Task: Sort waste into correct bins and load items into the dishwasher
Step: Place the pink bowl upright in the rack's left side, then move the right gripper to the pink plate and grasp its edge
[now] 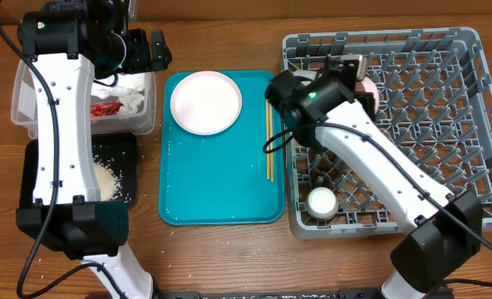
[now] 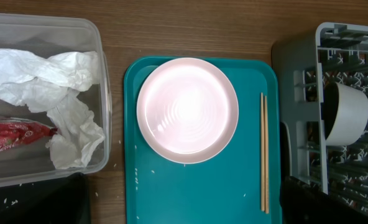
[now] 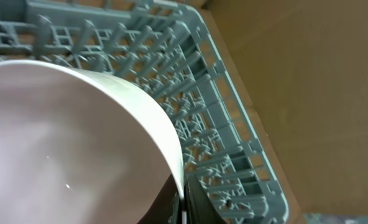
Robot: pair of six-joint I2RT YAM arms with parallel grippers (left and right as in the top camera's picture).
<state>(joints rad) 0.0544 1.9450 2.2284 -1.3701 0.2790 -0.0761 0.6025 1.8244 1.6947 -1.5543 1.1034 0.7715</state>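
Observation:
My right gripper should first lower the pink bowl toward the rack's side by the teal tray, to get down among the rack's wires.
A pale pink plate [image 1: 205, 101] lies on the teal tray [image 1: 221, 191], with the wooden chopsticks [image 1: 269, 141] along the tray's right side. Both also show in the left wrist view: plate [image 2: 187, 110], chopsticks [image 2: 264, 152]. My left gripper [image 1: 150, 50] is open and empty [image 2: 178, 208], high over the tray's far left. My right gripper [image 1: 354, 71] is shut on the rim of a pink bowl [image 3: 66, 149], held on edge over the grey dish rack [image 1: 445, 124]. A white bowl [image 2: 347, 113] and a small white cup [image 1: 322, 202] sit in the rack.
The clear tub [image 1: 30, 116] at the far left holds the crumpled napkin [image 2: 53, 81] and red wrapper [image 2: 16, 137]. The black tray [image 1: 123, 145] in front of it holds rice [image 1: 105, 176]. A few rice grains lie on the teal tray [image 2: 136, 177].

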